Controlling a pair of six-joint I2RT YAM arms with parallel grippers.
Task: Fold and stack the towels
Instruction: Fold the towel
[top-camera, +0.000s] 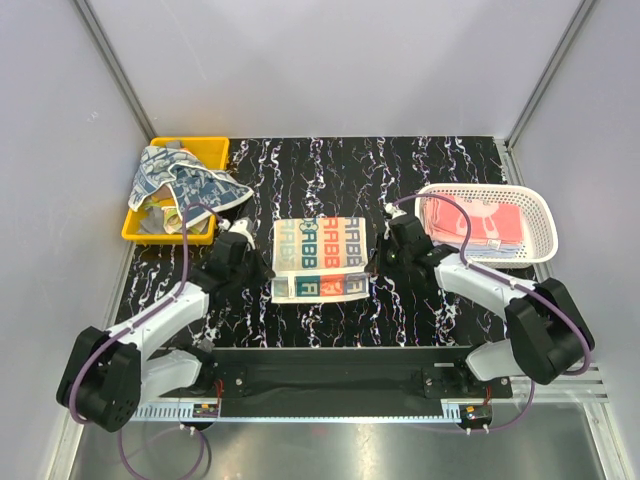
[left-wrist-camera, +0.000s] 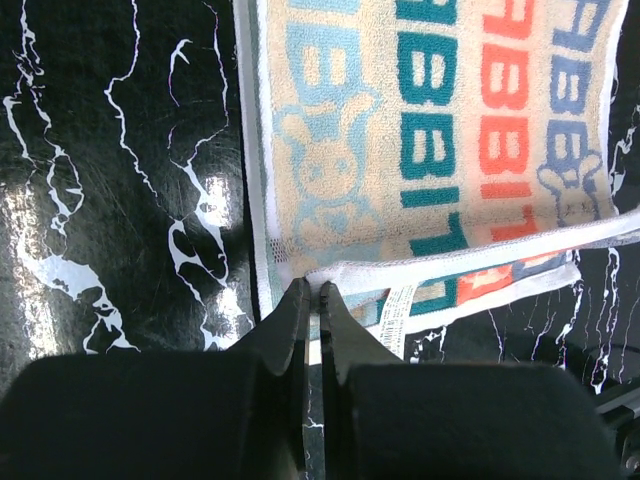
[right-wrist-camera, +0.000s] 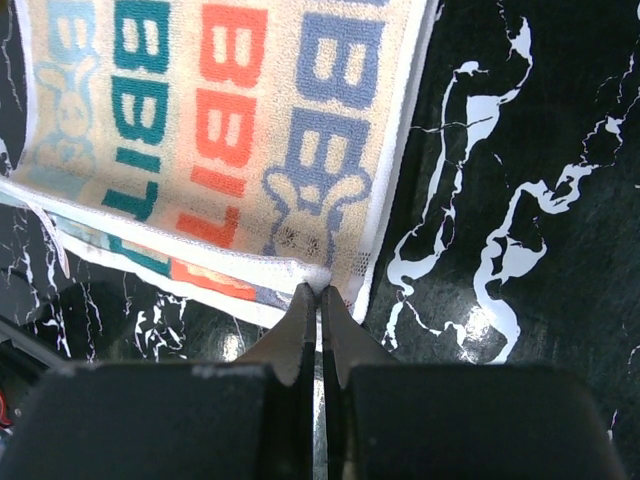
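I will bring the pinched hem back and down next with my left gripper, to where a piece of the towel lies uncovered at its lower layer's near edge (top-camera: 276, 300).
A beige towel (top-camera: 318, 257) with teal, orange and blue lettering and rabbit figures lies mid-table, its near edge lifted. My left gripper (top-camera: 262, 272) is shut on the towel's near left corner; in the left wrist view (left-wrist-camera: 315, 290) the white hem sits pinched between the tips over the towel (left-wrist-camera: 430, 140). My right gripper (top-camera: 368, 270) is shut on the near right corner, as the right wrist view (right-wrist-camera: 320, 290) shows above the towel (right-wrist-camera: 230, 120). Blue-patterned beige towels (top-camera: 185, 185) spill from a yellow bin. Pink towels (top-camera: 472, 222) lie in a white basket.
The yellow bin (top-camera: 205, 150) stands at the back left and the white mesh basket (top-camera: 535, 215) at the right. The table (top-camera: 330, 165) is black marble-patterned, with grey walls around. A care label (left-wrist-camera: 397, 310) hangs from the towel's lifted edge.
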